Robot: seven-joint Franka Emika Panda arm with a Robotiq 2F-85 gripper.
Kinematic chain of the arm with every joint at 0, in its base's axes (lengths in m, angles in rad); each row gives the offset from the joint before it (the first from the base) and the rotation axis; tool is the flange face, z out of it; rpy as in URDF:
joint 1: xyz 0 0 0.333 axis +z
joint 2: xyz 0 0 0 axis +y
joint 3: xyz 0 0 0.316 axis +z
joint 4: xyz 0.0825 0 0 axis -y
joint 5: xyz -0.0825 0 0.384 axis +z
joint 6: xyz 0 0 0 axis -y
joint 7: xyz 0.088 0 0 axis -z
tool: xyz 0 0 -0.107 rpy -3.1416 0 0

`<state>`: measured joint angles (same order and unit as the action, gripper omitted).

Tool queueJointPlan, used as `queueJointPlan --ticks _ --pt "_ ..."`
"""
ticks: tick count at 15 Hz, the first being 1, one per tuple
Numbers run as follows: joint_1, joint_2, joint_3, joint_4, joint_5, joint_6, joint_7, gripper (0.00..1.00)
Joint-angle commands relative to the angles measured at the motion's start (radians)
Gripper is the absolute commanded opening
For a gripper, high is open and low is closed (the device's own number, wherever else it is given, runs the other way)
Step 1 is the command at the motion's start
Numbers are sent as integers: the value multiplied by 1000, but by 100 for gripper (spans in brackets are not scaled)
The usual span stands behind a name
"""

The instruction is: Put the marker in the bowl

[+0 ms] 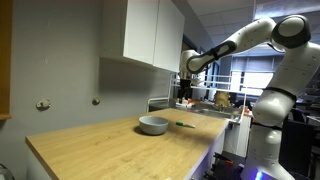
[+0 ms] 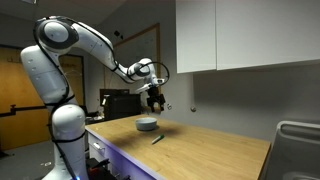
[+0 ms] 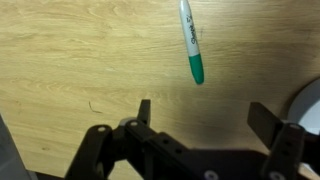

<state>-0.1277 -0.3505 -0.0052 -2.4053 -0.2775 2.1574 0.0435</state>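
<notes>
My gripper should first move down toward the table with its fingers open, so that it can reach the marker's green cap (image 1: 180, 124) (image 3: 196, 69).
The marker (image 3: 191, 42), white-bodied with a green cap, lies flat on the wooden table. It also shows as a thin stick in both exterior views (image 1: 185, 125) (image 2: 157, 139). The grey bowl (image 1: 153, 125) sits on the table beside it, also seen in an exterior view (image 2: 147, 125), and its rim shows at the right edge of the wrist view (image 3: 311, 105). My gripper (image 3: 205, 118) is open and empty, well above the table (image 1: 185, 93) (image 2: 155, 99), over the marker.
The wooden table (image 1: 100, 145) runs along a grey wall with white cabinets (image 1: 150, 35) above. A sink (image 2: 300, 140) lies at one end. Office furniture stands beyond the table.
</notes>
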Motion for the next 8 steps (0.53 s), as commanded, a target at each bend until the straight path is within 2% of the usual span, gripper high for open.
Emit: queueJointPlan --ticks 1,8 --pt "-8 71 -22 32 -23 13 20 100" --pt "-3 260 -88 88 27 38 -79 100"
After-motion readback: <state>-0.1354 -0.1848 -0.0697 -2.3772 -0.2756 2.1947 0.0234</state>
